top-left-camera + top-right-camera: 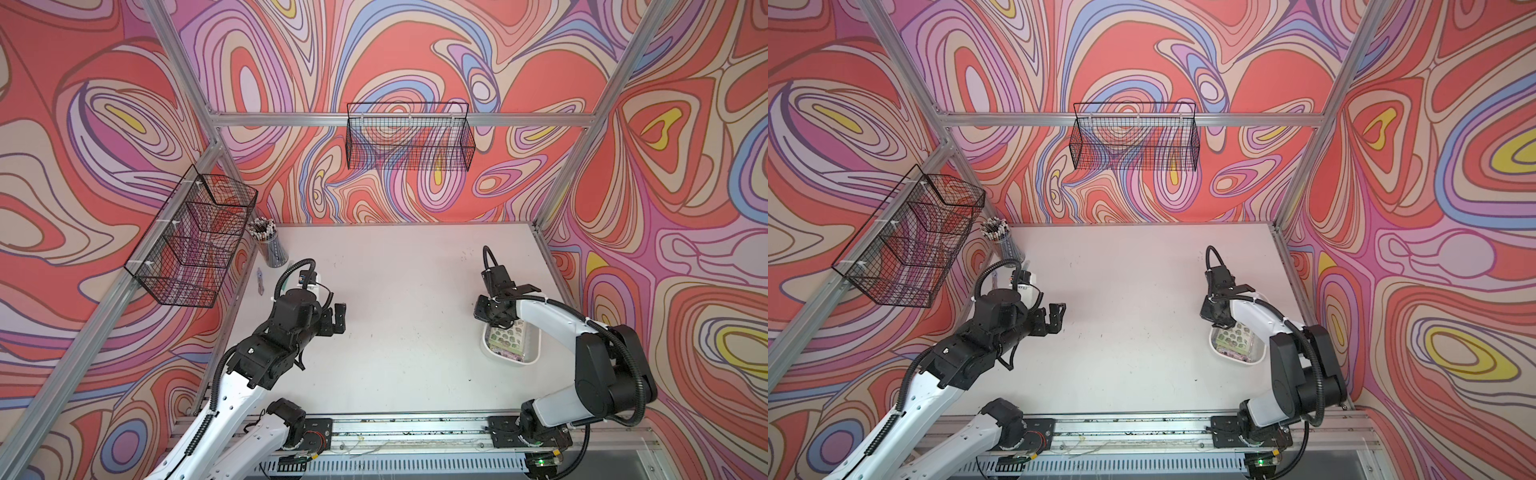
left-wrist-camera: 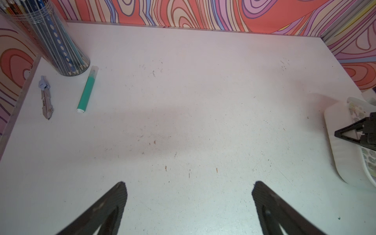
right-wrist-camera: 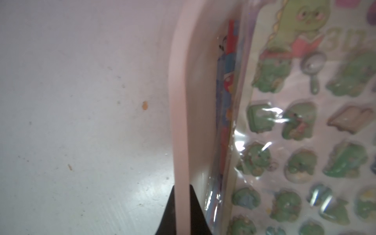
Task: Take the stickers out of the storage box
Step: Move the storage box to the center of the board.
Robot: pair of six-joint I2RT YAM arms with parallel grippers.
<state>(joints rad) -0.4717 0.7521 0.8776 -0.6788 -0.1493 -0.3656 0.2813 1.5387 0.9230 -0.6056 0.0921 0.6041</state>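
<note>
The table's bare middle lies between both grippers, so my right gripper should pull the box (image 1: 488, 350) toward my left gripper and let go of the box's rim there.
The storage box (image 1: 488, 350) (image 1: 1214, 345) is a shallow white tray at the table's right side. In it lie the stickers (image 1: 509, 338) (image 1: 1236, 338). The top sheet (image 3: 295, 132) shows green cartoon dinosaurs, and a red and blue sheet (image 3: 228, 67) lies under it. My right gripper (image 1: 493, 322) (image 1: 1219, 322) (image 3: 182, 188) is shut on the box's far left rim (image 3: 180, 122), with one finger on each side of the wall. My left gripper (image 1: 334, 318) (image 1: 1054, 318) (image 2: 189, 187) hangs open over bare table at the left, holding nothing.
A clear cup of pencils (image 1: 270, 245) (image 2: 50, 40) stands at the back left corner, with a green pen (image 2: 86, 91) and a grey folded tool (image 2: 45, 97) beside it. Black wire baskets hang on the left wall (image 1: 195, 237) and the back wall (image 1: 409, 137).
</note>
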